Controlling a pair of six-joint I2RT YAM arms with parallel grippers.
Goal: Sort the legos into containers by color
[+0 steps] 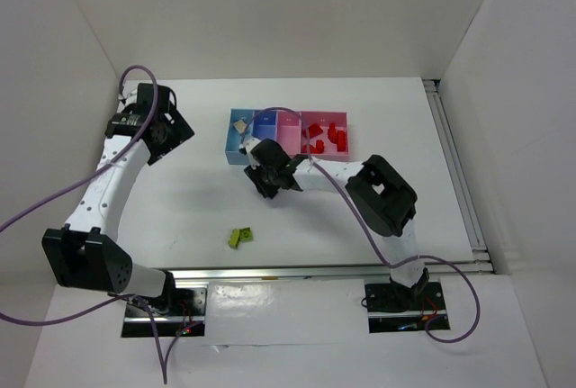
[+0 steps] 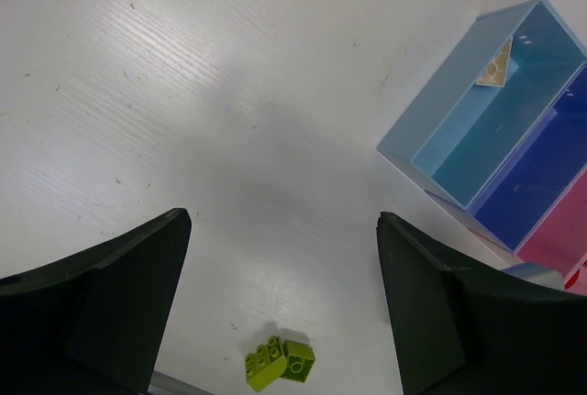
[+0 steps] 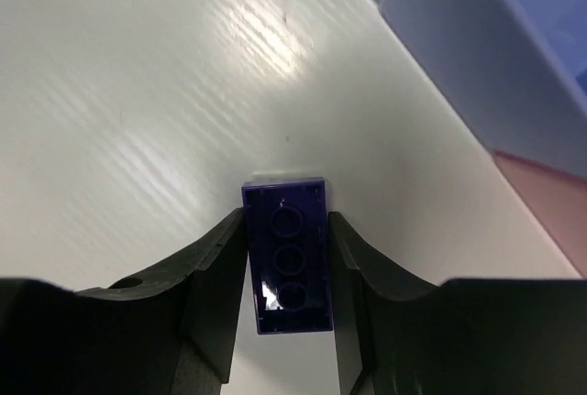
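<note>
My right gripper rises and moves outward next, then opens above the periwinkle blue tray (image 1: 265,127) to drop the brick in, since the brick it holds is blue too.
My right gripper (image 1: 267,176) is shut on the dark blue brick (image 3: 286,256), underside up, just in front of the row of trays. The trays stand at the back middle: light blue (image 1: 238,139) with a beige brick (image 1: 240,124), periwinkle blue (image 1: 267,125), narrow pink (image 1: 290,129), wider pink (image 1: 335,148) with several red bricks (image 1: 325,138). Two lime green bricks lie on the table near the front; they also show in the left wrist view (image 2: 280,362). My left gripper (image 1: 171,134) is open and empty, raised at the back left.
A metal rail (image 1: 459,181) runs along the table's right edge and another (image 1: 315,271) along the front. White walls enclose the back and sides. The trays also show in the left wrist view (image 2: 495,120).
</note>
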